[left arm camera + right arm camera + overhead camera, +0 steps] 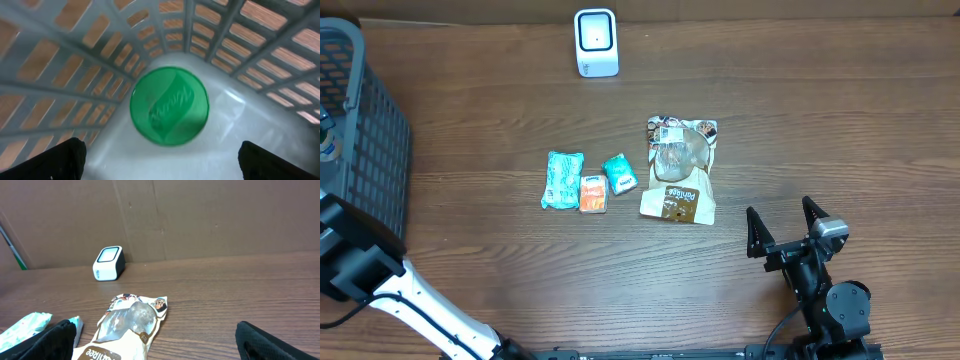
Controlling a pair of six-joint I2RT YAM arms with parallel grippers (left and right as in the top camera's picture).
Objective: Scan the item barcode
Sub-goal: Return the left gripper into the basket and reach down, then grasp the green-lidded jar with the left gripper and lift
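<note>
My left gripper lowers deeper into the grey basket next, until its open fingers straddle the round green lid [169, 106].
A white barcode scanner [596, 42] stands at the table's far edge and shows in the right wrist view as the scanner [108, 263]. Mid-table lie a brown-and-white snack bag [681, 168], a teal packet [562, 179], an orange packet [593, 193] and a small teal packet [619, 173]. My right gripper [782, 228] is open, empty, just right of and nearer than the bag [125, 330]. My left gripper [162, 167] is open inside the grey basket [240, 45], above a round green lid [169, 106] and apart from it.
The grey mesh basket [360, 120] fills the far left corner of the table. My left arm [410, 290] reaches up into it from the near left. A brown cardboard wall [200, 215] stands behind the scanner.
</note>
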